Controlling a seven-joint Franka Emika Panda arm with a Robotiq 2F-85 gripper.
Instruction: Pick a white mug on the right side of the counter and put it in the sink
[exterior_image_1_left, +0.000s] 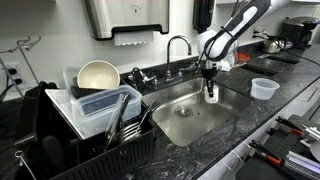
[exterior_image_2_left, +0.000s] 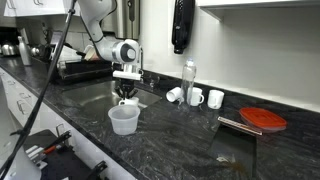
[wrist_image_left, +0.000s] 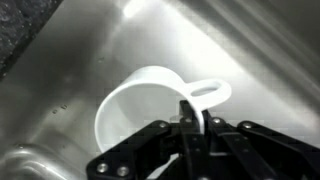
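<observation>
I should next lower my gripper until the mug (exterior_image_1_left: 212, 94) can rest on the steel bottom of the sink, then let go of it. The mug is still hanging above that bottom, which lies below.
The white mug (wrist_image_left: 140, 105) hangs from my gripper (wrist_image_left: 190, 122), which is shut on its rim beside the handle. In the wrist view the steel floor of the sink (wrist_image_left: 230, 50) lies just beyond the mug. In an exterior view my gripper (exterior_image_1_left: 210, 84) holds the mug (exterior_image_1_left: 212, 94) over the right part of the sink (exterior_image_1_left: 185, 115), close to the right wall. In an exterior view my gripper (exterior_image_2_left: 126, 90) is low behind a clear tub, over the sink (exterior_image_2_left: 95, 92). The black counter (exterior_image_2_left: 190, 135) surrounds the basin.
A clear plastic tub (exterior_image_1_left: 264, 88) (exterior_image_2_left: 123, 119) stands on the counter near the sink. Other white cups (exterior_image_2_left: 196, 97) and a bottle (exterior_image_2_left: 189, 80) stand by the wall. A red lid (exterior_image_2_left: 264, 119) lies further along. A dish rack (exterior_image_1_left: 95, 115) with containers sits beside the sink. A faucet (exterior_image_1_left: 178, 45) rises behind the basin.
</observation>
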